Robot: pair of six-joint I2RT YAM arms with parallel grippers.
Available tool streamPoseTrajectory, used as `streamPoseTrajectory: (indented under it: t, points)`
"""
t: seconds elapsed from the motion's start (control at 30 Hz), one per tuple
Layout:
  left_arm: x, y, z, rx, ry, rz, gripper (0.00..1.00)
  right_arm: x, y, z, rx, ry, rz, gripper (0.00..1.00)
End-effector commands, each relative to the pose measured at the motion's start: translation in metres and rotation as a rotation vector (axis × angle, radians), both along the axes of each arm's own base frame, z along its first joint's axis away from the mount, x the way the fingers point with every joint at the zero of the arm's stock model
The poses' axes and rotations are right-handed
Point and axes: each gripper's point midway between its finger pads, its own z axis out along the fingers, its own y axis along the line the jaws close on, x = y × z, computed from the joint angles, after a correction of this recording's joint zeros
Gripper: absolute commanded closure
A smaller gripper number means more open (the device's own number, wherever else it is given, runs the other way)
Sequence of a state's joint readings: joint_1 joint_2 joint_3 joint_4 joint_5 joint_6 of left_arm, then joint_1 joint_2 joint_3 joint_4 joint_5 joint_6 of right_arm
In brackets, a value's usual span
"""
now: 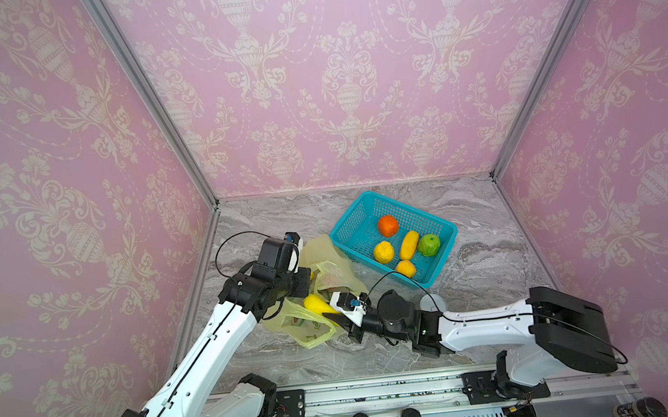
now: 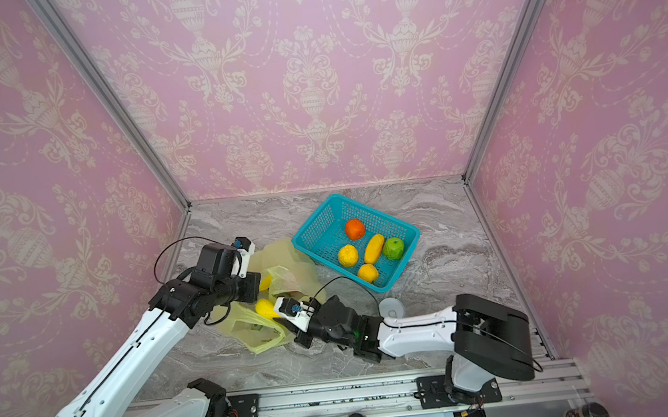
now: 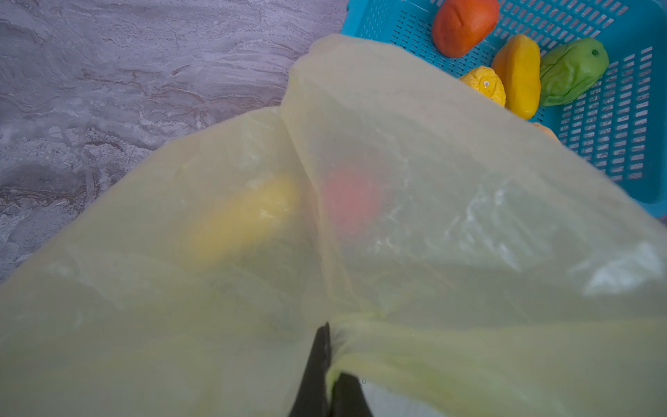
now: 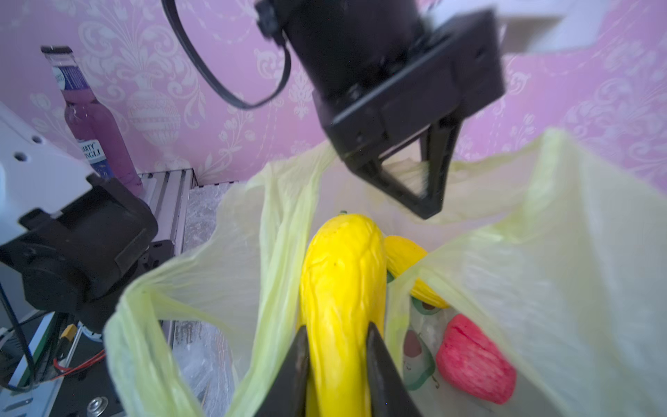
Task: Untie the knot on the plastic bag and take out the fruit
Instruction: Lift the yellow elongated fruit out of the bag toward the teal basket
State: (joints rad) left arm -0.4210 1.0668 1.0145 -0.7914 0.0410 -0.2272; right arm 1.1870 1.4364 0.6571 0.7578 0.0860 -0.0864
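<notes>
I need to move my right gripper up, outward and down into the teal basket's empty end (image 1: 363, 226) next and let go of the long yellow fruit, because the basket's bottom is bare there.
The pale yellow-green plastic bag (image 1: 320, 261) lies left of centre with its mouth open. No tied knot shows, and its handle loops (image 1: 315, 336) hang loose. My left gripper (image 3: 334, 357) is shut on a bunched strip of the bag's edge and holds it up; the right wrist view shows it (image 4: 427, 211) above the mouth. My right gripper (image 4: 339, 335) is shut on a long yellow fruit (image 4: 343, 274) that sticks out of the mouth (image 1: 317, 304). Inside lie another yellow fruit (image 4: 408, 260) and a pink-red one (image 4: 472, 364).
A teal mesh basket (image 1: 350, 220) at the back right holds several fruit, among them an orange-red ball (image 1: 388, 225) and a lumpy green one. A white-lidded can (image 1: 432, 303) stands behind my right arm. A purple bottle (image 4: 94, 122) stands by the left wall.
</notes>
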Motion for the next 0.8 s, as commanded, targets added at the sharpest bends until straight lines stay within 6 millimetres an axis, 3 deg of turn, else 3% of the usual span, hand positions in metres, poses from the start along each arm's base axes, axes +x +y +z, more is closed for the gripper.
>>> streamPoseTrajectory:
  t: [0.0,0.17,0.3,0.4,0.53,0.67,0.77]
  points:
    - [0.001,0.006,0.002,0.01,0.001,0.024,1.0,0.003,-0.03,0.032,0.045,-0.058,-0.072,0.88]
    - [0.0,0.007,0.004,0.006,-0.005,0.027,1.0,-0.002,-0.079,0.063,0.141,-0.1,-0.118,0.89]
    - [0.0,0.007,0.005,0.002,-0.008,0.025,1.0,0.027,-0.129,0.072,0.278,-0.054,-0.255,0.89]
    - [0.0,0.006,0.005,0.001,-0.006,0.023,1.0,0.073,-0.163,0.059,0.283,0.068,-0.439,0.89]
    - [0.0,0.006,0.006,-0.001,-0.011,0.024,1.0,0.133,-0.2,0.015,0.205,0.251,-0.683,0.91]
    - [0.0,0.005,0.005,-0.004,-0.008,0.019,1.0,0.174,-0.214,-0.027,0.105,0.425,-0.784,0.91]
    - [0.0,0.006,0.005,-0.002,-0.007,0.019,1.0,0.195,-0.211,-0.052,0.007,0.505,-0.799,0.91]
